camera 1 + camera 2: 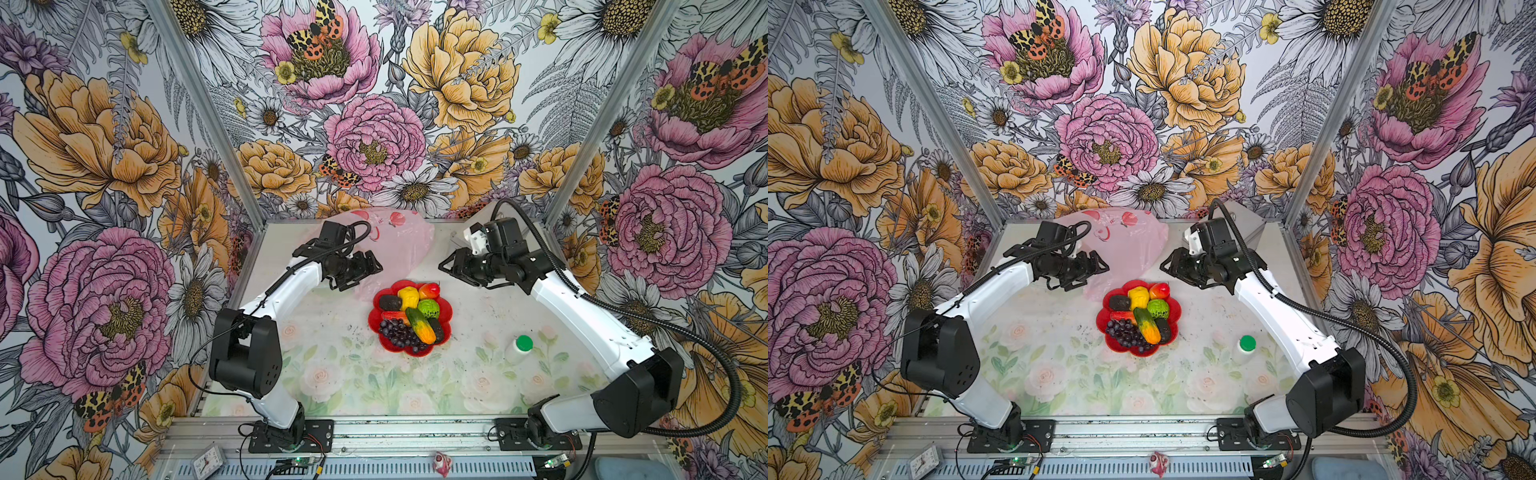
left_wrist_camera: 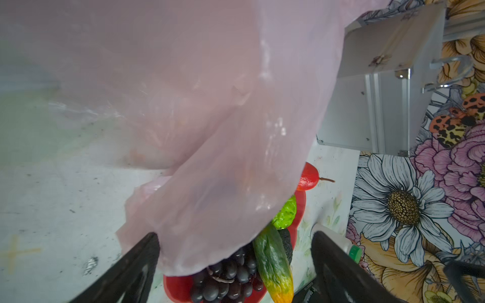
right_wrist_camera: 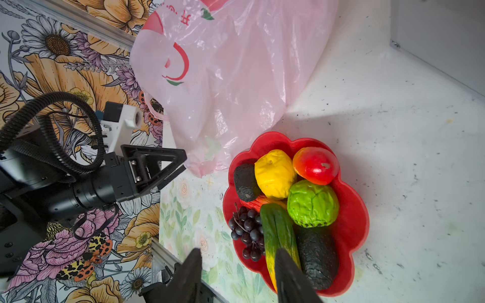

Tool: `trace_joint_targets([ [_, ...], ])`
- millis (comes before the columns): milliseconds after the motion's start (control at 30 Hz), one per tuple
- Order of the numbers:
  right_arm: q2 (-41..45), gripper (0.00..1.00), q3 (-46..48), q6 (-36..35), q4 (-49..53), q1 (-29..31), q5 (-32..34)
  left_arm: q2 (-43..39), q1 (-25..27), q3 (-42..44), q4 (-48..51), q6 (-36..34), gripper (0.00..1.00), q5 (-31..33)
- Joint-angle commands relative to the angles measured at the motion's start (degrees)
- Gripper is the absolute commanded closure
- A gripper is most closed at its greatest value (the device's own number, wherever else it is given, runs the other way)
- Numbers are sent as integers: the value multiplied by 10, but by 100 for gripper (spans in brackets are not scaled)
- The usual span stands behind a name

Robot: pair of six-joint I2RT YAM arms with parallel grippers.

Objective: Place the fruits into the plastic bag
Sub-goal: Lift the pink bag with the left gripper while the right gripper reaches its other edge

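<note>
The left gripper tilts downward next, lowers its open fingers around the bag's near edge (image 2: 194, 267) and closes, since that film hangs between them in its wrist view.
The fruits (image 1: 409, 316) lie heaped on a red flower-shaped plate (image 1: 448, 309) mid-table: a yellow lumpy one (image 3: 274, 173), a red-orange one (image 3: 316, 165), a green bumpy ball (image 3: 312, 203), dark avocados (image 3: 317, 257), a green-orange mango (image 3: 275, 230) and purple grapes (image 3: 246, 230). The pale pink plastic bag (image 1: 395, 241) lies crumpled behind the plate. My left gripper (image 1: 365, 272) is open at the bag's near corner; in the left wrist view that gripper (image 2: 236, 236) has bag film hanging between its wide jaws. My right gripper (image 1: 446, 266) hovers open and empty, right of the bag, behind the plate.
A white bottle with a green cap (image 1: 519, 349) stands on the table's right side. A silver metal case (image 1: 1246, 224) sits in the back right corner. The enclosure's patterned walls close in the back and sides. A small clock (image 1: 208, 461) rests on the front rail.
</note>
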State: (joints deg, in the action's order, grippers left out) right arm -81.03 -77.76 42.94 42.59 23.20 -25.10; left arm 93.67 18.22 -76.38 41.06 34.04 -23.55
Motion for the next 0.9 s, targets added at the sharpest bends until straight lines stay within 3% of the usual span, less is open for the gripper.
trace_joint_targets([
  [0,-8,52,-12,-20,-5,30,8,-29,9,-6,-20,28,8,20],
  [233,-78,51,-73,-15,-6,84,24,-99,-45,30,7,3,9,31],
  [367,-101,51,-101,-11,-7,95,25,-102,-79,25,56,-73,9,62],
  [567,-107,51,-106,-3,-7,109,36,-55,-90,6,79,-151,17,105],
  [867,-75,51,-82,15,-6,112,54,42,-57,-55,80,-228,28,129],
])
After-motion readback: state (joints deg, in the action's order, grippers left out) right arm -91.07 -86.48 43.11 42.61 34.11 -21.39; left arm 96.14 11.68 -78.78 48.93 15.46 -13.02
